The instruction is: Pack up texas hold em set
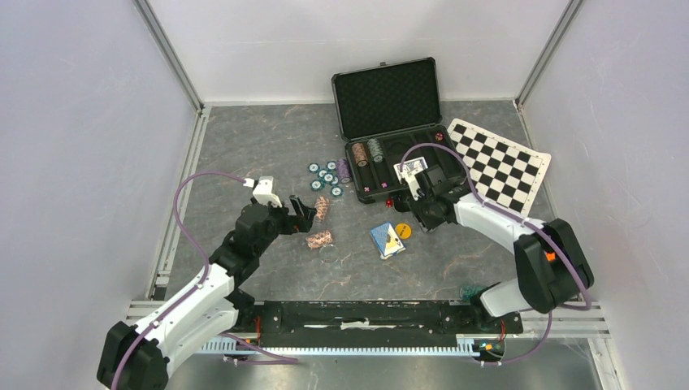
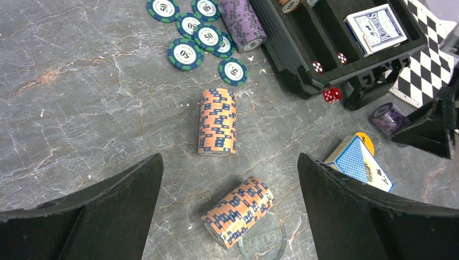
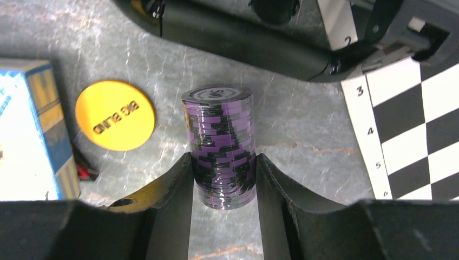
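Note:
The right gripper rises outward over the case (image 1: 388, 99) next and lowers to release the purple stack in the slot (image 1: 382, 171) beside the boxed deck, since that slot has a free gap between the chip stack and the red die already in it.
The black case (image 1: 388, 99) lies open at the back with chip stacks (image 1: 367, 152) and a boxed card deck (image 2: 374, 28) in its tray. My right gripper (image 3: 223, 160) is shut on a purple chip stack (image 3: 219, 146), just in front of the case; the stack also shows in the left wrist view (image 2: 388, 118). My left gripper (image 2: 228, 162) is open and empty above two orange chip stacks lying on their sides, one near (image 2: 238, 211) and one farther off (image 2: 217, 122). Loose green chips (image 2: 194, 38) and another purple stack (image 2: 242, 23) lie left of the case.
A blue card deck (image 1: 387, 240) and a yellow Big Blind button (image 3: 115, 115) lie mid-table. A red die (image 2: 332, 95) sits by the case's front corner. A checkered mat (image 1: 502, 162) lies at the right. A clear ring (image 2: 262, 242) lies beside the near orange stack.

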### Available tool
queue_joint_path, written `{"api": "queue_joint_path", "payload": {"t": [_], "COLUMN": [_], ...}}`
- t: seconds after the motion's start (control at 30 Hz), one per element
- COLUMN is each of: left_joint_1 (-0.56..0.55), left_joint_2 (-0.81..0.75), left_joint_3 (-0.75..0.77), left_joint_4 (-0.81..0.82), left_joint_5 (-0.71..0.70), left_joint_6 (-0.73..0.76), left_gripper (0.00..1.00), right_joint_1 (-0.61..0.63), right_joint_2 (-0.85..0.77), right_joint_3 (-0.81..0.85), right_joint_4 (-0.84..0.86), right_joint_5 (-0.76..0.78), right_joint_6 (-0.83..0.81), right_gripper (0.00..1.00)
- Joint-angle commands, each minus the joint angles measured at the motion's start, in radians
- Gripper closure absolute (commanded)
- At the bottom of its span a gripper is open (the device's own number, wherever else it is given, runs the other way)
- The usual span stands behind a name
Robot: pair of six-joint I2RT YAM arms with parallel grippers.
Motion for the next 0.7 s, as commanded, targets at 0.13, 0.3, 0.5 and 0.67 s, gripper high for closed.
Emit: {"api": "queue_joint_path", "payload": {"t": [0.13, 0.3, 0.5, 0.67], "left_joint_1": [0.002, 0.002, 0.001, 0.001], "left_joint_2": [-0.005, 0.013, 0.026, 0.018], "left_joint_3": [0.001, 0.007, 0.01, 0.007], "left_joint_4": [0.031, 0.032, 0.037, 0.037], "left_joint_5": [0.0, 0.007, 0.016, 0.012], "left_joint_6": [0.042, 0.037, 0.035, 0.037], "left_gripper": [0.0, 0.0, 0.0, 0.0], "right_joint_1": [0.002, 0.002, 0.002, 0.002], "right_joint_2": [-0.167, -0.166, -0.08, 0.028], "right_joint_3": [0.103, 0.181, 0.294, 0.357], "right_joint_4": [-0.048, -0.028, 0.091, 0.245], "right_joint_5": [-0.089, -0.103, -0.165, -0.231], "right_joint_6": [0.025, 0.042, 0.117, 0.186], "right_gripper": [0.82, 0.88, 0.89, 0.9]}}
